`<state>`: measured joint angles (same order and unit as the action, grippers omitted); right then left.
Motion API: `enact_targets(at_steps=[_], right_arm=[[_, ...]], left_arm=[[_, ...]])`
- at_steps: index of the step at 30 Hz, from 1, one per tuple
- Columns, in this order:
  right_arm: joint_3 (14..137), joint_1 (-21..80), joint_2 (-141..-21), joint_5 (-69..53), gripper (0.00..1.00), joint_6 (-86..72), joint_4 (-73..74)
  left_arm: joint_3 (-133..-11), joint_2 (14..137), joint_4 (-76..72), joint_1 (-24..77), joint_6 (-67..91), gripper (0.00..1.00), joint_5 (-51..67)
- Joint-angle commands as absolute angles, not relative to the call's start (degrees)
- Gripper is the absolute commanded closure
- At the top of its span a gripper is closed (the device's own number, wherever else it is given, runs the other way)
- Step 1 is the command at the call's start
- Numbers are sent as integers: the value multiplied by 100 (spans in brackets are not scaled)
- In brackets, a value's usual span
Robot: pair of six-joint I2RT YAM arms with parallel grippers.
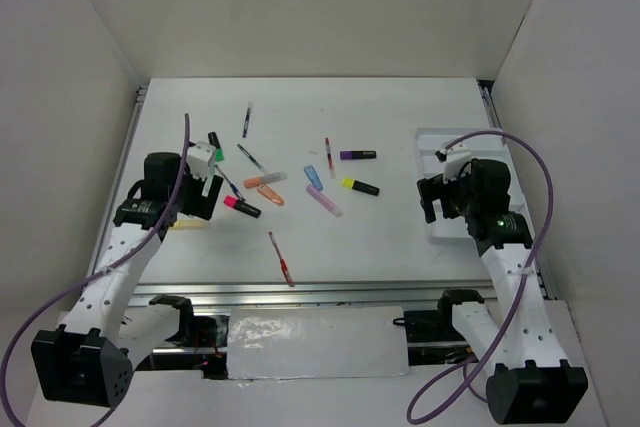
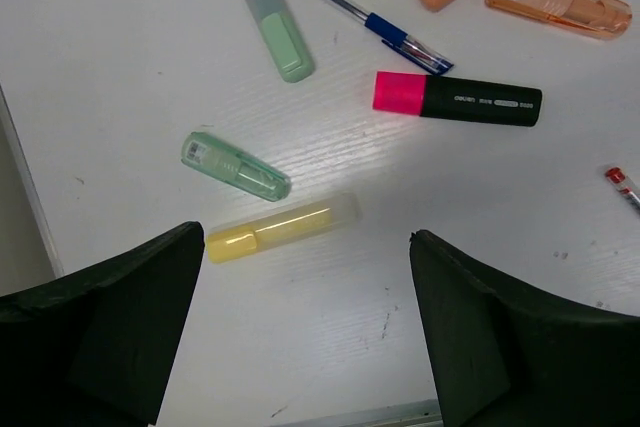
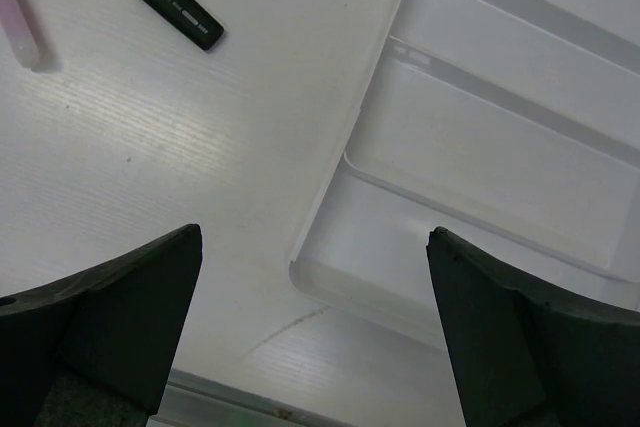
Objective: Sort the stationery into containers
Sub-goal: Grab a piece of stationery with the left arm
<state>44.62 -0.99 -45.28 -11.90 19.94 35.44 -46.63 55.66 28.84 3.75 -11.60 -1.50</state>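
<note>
My left gripper is to swing to the right in the top view next and come down onto the near red pen's far end, because the tabletop around that end is bare.
Pens and markers lie scattered on the white table. In the left wrist view a yellow marker (image 2: pixel 282 228) lies just beyond my open, empty left gripper (image 2: pixel 308 267), with a small green marker (image 2: pixel 235 166), a pink-capped black highlighter (image 2: pixel 458 102), a blue pen (image 2: pixel 360 15) and orange markers (image 2: pixel 557 1) farther off. The white divided tray (image 3: pixel 340 162) lies at the right. My right gripper (image 3: pixel 315 247) is open and empty above the tray's near left corner. No pen shows in the compartments in view.
From above, my left gripper (image 1: pixel 205 197) is at the left and my right gripper (image 1: pixel 432 197) by the tray (image 1: pixel 440 137). Mid-table lie a red pen (image 1: pixel 281 258), a lilac marker (image 1: pixel 324 201), a yellow-capped highlighter (image 1: pixel 361 186) and a purple-capped one (image 1: pixel 357 155). White walls enclose the table.
</note>
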Motion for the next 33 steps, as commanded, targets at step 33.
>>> enact_targets(at_steps=[33], right_arm=[[3938, -44, -4421, -914, 0, 1758, 3296]], left_arm=[[-5369, 9069, 3050, 3516, 2390, 13, 78]])
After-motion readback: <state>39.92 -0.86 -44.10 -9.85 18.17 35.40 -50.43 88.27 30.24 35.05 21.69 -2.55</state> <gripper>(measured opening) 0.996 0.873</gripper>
